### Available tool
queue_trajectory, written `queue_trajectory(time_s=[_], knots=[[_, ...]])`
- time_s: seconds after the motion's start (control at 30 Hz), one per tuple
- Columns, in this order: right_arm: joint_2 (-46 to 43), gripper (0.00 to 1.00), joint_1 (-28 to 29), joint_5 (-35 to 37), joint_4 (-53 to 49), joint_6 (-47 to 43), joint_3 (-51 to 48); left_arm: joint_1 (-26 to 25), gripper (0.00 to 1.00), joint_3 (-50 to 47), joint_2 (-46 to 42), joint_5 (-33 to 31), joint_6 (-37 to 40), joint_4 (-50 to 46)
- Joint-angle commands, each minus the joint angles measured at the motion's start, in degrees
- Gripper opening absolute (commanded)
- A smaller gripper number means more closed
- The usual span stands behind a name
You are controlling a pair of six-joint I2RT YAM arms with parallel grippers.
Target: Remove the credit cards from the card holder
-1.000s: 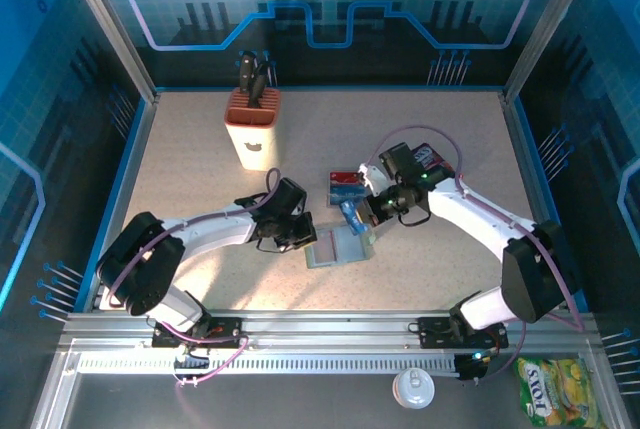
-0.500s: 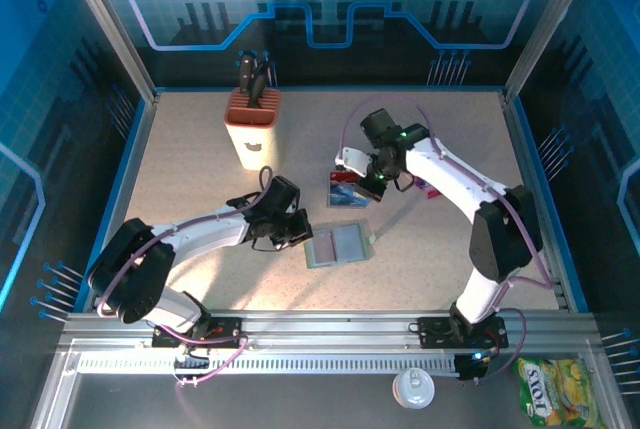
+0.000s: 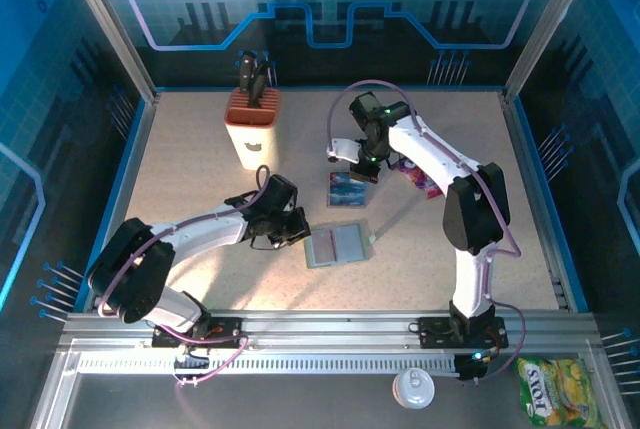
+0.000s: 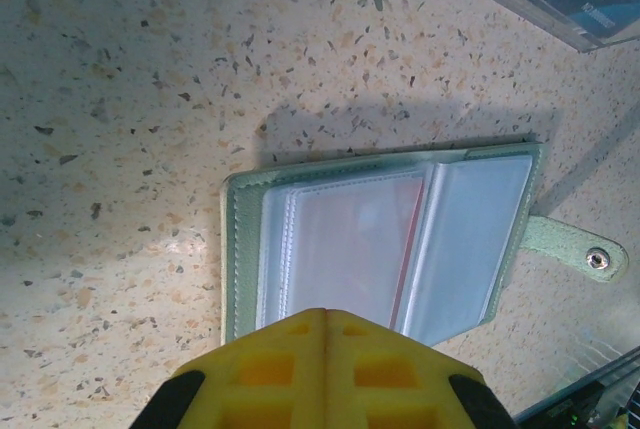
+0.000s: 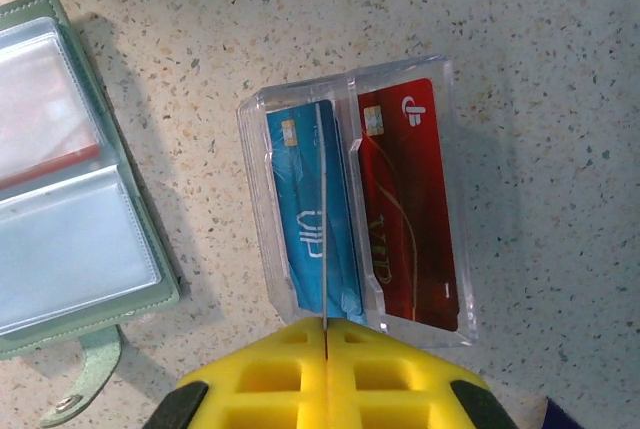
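Observation:
The thin credit card (image 5: pixel 325 209) hangs lined up over the blue card, so I will move my right gripper down toward the tray next, then release.
The grey-green card holder (image 3: pixel 340 245) lies open on the table, clear sleeves up (image 4: pixel 470 239). A pale card with a red stripe (image 4: pixel 350 244) shows through one sleeve. My left gripper (image 4: pixel 325 311) is shut with nothing between its fingers, tips over the holder's near edge (image 3: pixel 300 236). My right gripper (image 5: pixel 327 324) is shut on a thin credit card (image 5: pixel 325 209), seen edge-on above a clear plastic tray (image 5: pixel 460 314). A blue card (image 5: pixel 295 219) and a red card (image 5: pixel 410 209) lie in that tray (image 3: pixel 348 190), just behind the holder (image 5: pixel 60 179).
A tan knife block (image 3: pixel 252 129) stands at the back left. A purple snack packet (image 3: pixel 420 177) lies right of the tray, under the right arm. Outside the front rail lie a yellow packet (image 3: pixel 555 394) and a white lid (image 3: pixel 412 387).
My right gripper has lifted away from the holder with a card and moved toward the back, over the clear tray. The left gripper has barely moved.

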Motion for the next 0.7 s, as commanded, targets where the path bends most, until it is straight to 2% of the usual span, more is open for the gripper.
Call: queue_trajectory(time_s=[0.0,0.23,0.5,0.6,0.67], knots=[[1.5,0.0,-0.7,-0.4,-2.8,-2.1,1.5,0.6,0.04,-1.4,-2.3,-1.2,-0.2,-2.4],[2.4,0.0,-0.7,1.6,0.2,-2.9,-1.4,0.8,0.04,-2.0,-1.7,-0.9,-0.3,-1.4],[3.8,0.01,-0.7,0.6,1.1,-3.1,-2.8,0.9,0.04,-1.7,-1.0,-0.8,-0.2,-0.9],[3.5,0.16,-0.7,0.9,1.3,-2.1,-2.4,0.9,0.04,-1.8,-0.7,-0.7,-0.4,-0.5],[2.5,0.21,-0.7,0.9,1.9,-1.2,-2.5,0.9,0.05,-1.8,-0.6,-0.5,-0.5,-0.4]])
